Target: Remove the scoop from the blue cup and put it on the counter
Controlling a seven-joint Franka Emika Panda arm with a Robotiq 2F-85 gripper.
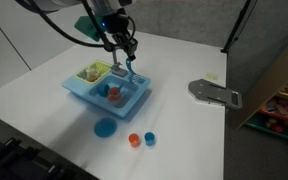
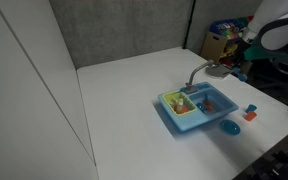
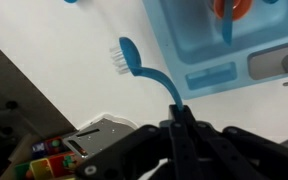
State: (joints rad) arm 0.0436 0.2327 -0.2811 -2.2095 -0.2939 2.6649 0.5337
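Note:
The bare counter between sink [image 1: 109,92] and cup is below my gripper. My gripper will next move toward the squat blue cup, then lower the brush onto that bare counter and let go of it.
My gripper [image 1: 125,52] is shut on the handle end of the blue brush [image 1: 130,70]. It holds the brush in the air above the bare counter beside the light-blue toy sink [image 1: 109,92]. In the wrist view the gripper [image 3: 181,108] pinches the curved blue handle. The brush [image 3: 144,68] reaches out over the white counter [image 3: 74,50], and its white-tipped head is beside the sink [image 3: 199,45]. An orange item [image 3: 229,8] with a blue stick in it stands in the sink basin.
A round blue plate [image 1: 105,127], a small orange cup [image 1: 134,139] and a squat blue cup [image 1: 150,138] lie on the counter [image 1: 44,90] in front of the sink. A grey flat object [image 1: 214,93] lies near the table's edge. The sink [image 2: 194,105] holds toy food.

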